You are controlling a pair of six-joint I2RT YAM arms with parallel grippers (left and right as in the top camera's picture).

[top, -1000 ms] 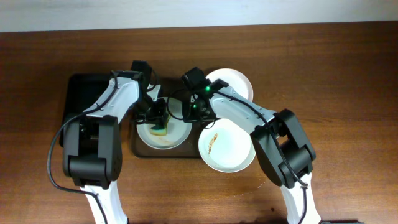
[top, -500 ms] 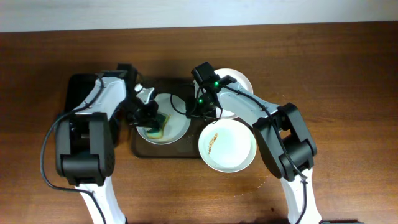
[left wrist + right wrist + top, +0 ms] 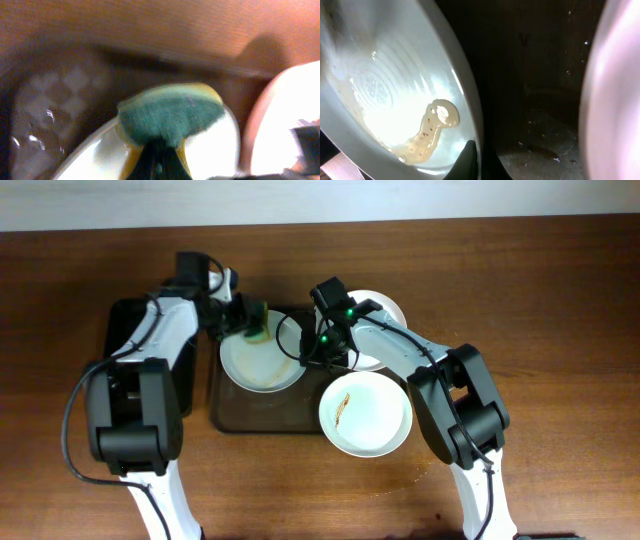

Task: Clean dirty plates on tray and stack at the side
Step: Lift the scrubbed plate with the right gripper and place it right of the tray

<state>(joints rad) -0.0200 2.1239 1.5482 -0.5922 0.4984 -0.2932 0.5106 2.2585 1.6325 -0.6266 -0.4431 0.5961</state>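
Note:
The tabletop is bare up and to the right in the overhead view, past the third plate, so my right gripper should move there, then down to release.
A white plate (image 3: 262,362) with a brown smear lies on the dark brown tray (image 3: 228,418). My right gripper (image 3: 306,352) is shut on its right rim; in the right wrist view my fingers (image 3: 479,161) clamp the rim of the plate (image 3: 380,85), with a beige smear (image 3: 431,131) beside them. My left gripper (image 3: 243,321) is shut on a green and yellow sponge (image 3: 257,321) at the plate's back edge; the left wrist view shows the sponge (image 3: 170,117) over the plate (image 3: 97,157). A second smeared plate (image 3: 366,418) overhangs the tray's right front. A third plate (image 3: 385,315) lies behind my right arm.
A smaller glossy black tray (image 3: 128,340) lies left of the brown tray, under my left arm. The brown tray's wet bottom (image 3: 545,115) shows in the right wrist view, with another plate's edge (image 3: 615,100) at the right. Brown table (image 3: 560,330) surrounds everything.
My left gripper has carried the sponge from the middle of the plate back to its far rim. The held plate has shifted toward the back of the tray, its smear spread thinner.

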